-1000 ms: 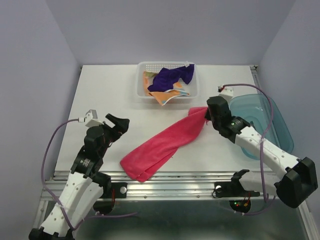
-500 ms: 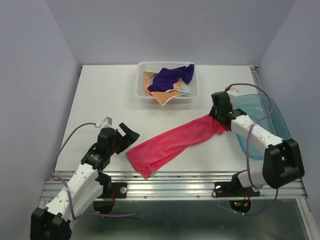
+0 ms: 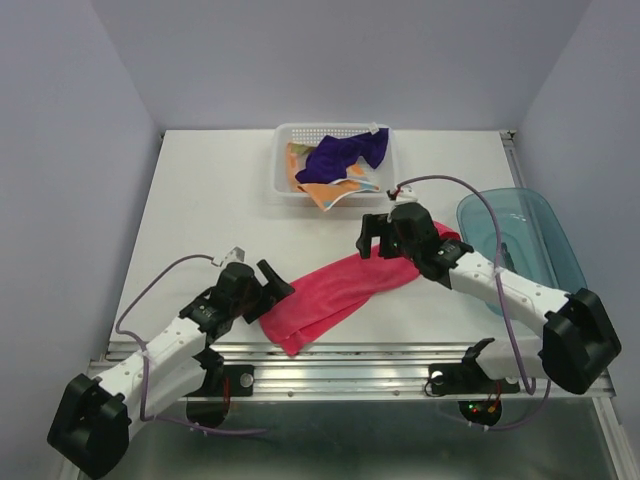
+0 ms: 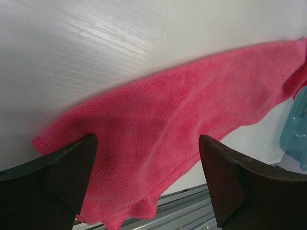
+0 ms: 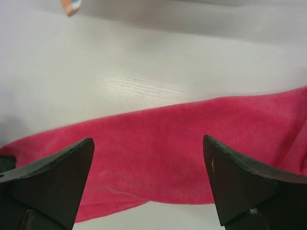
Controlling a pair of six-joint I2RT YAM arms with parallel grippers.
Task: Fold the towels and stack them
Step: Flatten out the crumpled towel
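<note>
Next, my right gripper moves to the left in the top view and down to close on that end, since the pink towel's near end (image 3: 277, 325) lies rumpled.
The hot pink towel (image 3: 340, 290) lies as a long, loosely folded strip running diagonally across the table's front half. Its near end hangs slightly over the front edge. My left gripper (image 3: 272, 295) is open, low at that near end, and the pink cloth (image 4: 182, 120) spreads between its fingers (image 4: 72, 172). Over the strip's middle my right gripper (image 3: 368, 235) is open. The pink towel (image 5: 192, 134) lies below it, untouched. The dark purple towel (image 3: 345, 155) and the orange dotted towel (image 3: 330, 192) lie crumpled in the white basket (image 3: 285, 185).
A translucent teal tray (image 3: 560, 250) sits at the table's right edge, behind my right arm. The metal front rail (image 4: 192, 211) runs just beyond the towel's near end. The white basket stands at the back centre.
My right gripper has opened, let go of the pink towel's far end and swung left over it. The left arm has moved right up to the near end. The towel now lies in a long, loose strip.
</note>
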